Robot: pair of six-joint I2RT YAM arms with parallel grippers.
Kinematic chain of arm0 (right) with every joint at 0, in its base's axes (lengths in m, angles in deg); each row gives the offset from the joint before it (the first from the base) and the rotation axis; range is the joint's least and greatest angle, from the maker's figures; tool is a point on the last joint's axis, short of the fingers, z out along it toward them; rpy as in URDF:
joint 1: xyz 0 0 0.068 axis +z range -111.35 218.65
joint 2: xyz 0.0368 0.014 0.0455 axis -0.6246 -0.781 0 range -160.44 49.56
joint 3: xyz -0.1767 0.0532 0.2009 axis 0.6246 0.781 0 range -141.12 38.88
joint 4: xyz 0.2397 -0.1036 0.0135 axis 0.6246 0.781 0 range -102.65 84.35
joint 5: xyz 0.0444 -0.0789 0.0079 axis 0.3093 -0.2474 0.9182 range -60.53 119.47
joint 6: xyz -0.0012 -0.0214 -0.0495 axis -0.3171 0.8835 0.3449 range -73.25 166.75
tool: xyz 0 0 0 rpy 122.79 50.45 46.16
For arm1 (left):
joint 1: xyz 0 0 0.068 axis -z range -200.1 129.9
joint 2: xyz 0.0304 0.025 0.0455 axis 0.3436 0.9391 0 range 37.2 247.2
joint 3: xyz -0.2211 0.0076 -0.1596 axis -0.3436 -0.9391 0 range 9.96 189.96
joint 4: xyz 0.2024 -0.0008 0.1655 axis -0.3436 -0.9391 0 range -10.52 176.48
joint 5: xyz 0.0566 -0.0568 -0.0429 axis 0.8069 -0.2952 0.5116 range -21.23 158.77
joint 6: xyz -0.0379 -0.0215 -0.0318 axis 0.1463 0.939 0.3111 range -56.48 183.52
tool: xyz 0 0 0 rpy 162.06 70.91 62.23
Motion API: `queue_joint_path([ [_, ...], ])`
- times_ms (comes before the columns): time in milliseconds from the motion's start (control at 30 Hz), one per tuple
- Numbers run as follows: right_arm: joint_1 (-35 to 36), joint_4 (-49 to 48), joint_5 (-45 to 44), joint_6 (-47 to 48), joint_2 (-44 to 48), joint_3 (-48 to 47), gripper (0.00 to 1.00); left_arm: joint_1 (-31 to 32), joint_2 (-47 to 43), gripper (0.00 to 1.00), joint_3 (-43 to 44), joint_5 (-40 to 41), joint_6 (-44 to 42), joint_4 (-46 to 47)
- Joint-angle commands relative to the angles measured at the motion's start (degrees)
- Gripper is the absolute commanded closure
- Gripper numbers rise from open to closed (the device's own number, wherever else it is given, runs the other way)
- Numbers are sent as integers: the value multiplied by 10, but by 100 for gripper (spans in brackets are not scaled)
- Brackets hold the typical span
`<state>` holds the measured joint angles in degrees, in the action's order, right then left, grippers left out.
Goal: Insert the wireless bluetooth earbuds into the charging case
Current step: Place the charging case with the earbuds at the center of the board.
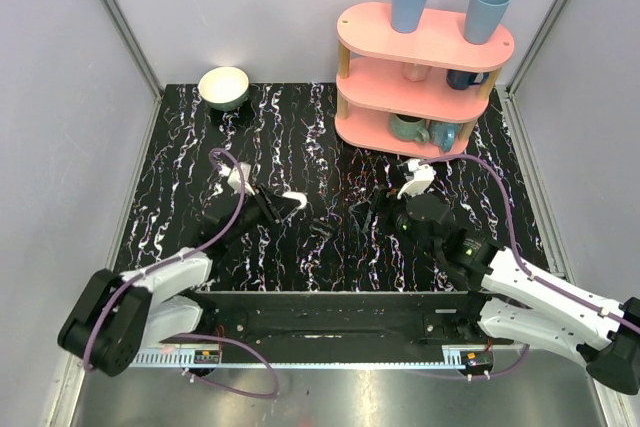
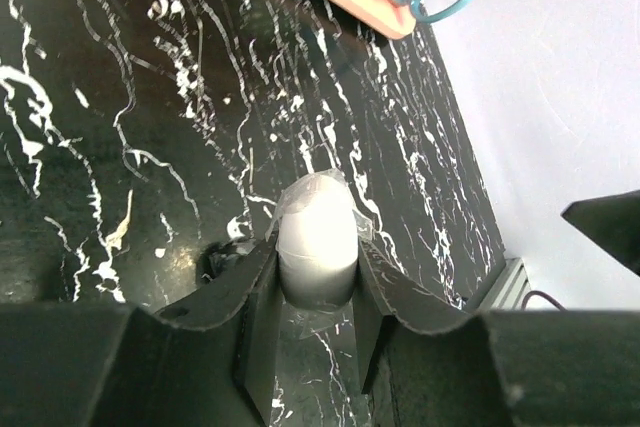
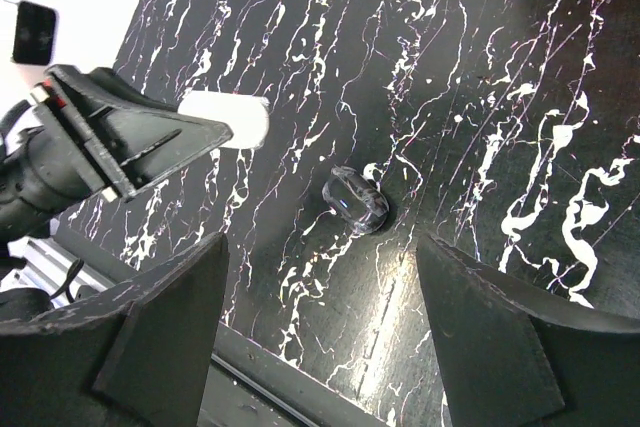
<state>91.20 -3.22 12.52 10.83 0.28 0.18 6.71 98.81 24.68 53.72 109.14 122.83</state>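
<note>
My left gripper still has the case (image 1: pixel 294 196) above the table, so next it needs to bring the case down onto the empty marble beside the clear glossy object.
My left gripper (image 1: pixel 283 203) is shut on the white pill-shaped charging case (image 1: pixel 294 196) and holds it left of the table's middle. In the left wrist view the case (image 2: pixel 316 235) sits between both fingers, its rounded end pointing away. In the right wrist view the case (image 3: pixel 228 119) sticks out of the left fingers (image 3: pixel 140 142). My right gripper (image 3: pixel 320 282) is open and empty, above a small clear glossy object (image 3: pixel 355 200) that lies on the black marble top, also in the top view (image 1: pixel 323 228). I see no white earbuds.
A pink three-tier shelf (image 1: pixel 420 82) with blue cups and mugs stands at the back right. A pale bowl (image 1: pixel 224 87) sits at the back left. Grey walls enclose the black marble table (image 1: pixel 300 137).
</note>
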Motion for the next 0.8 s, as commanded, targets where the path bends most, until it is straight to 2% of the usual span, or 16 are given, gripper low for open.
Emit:
queue_joint_path([
  [0,2,-9,-5,-6,1,-13,17,-29,61,100,26,-109,50,92],
  [200,2,-6,-2,-13,8,-5,17,-33,139,98,49,-125,61,116],
  [767,2,2,-7,-22,32,17,16,-40,334,87,49,-130,152,325],
])
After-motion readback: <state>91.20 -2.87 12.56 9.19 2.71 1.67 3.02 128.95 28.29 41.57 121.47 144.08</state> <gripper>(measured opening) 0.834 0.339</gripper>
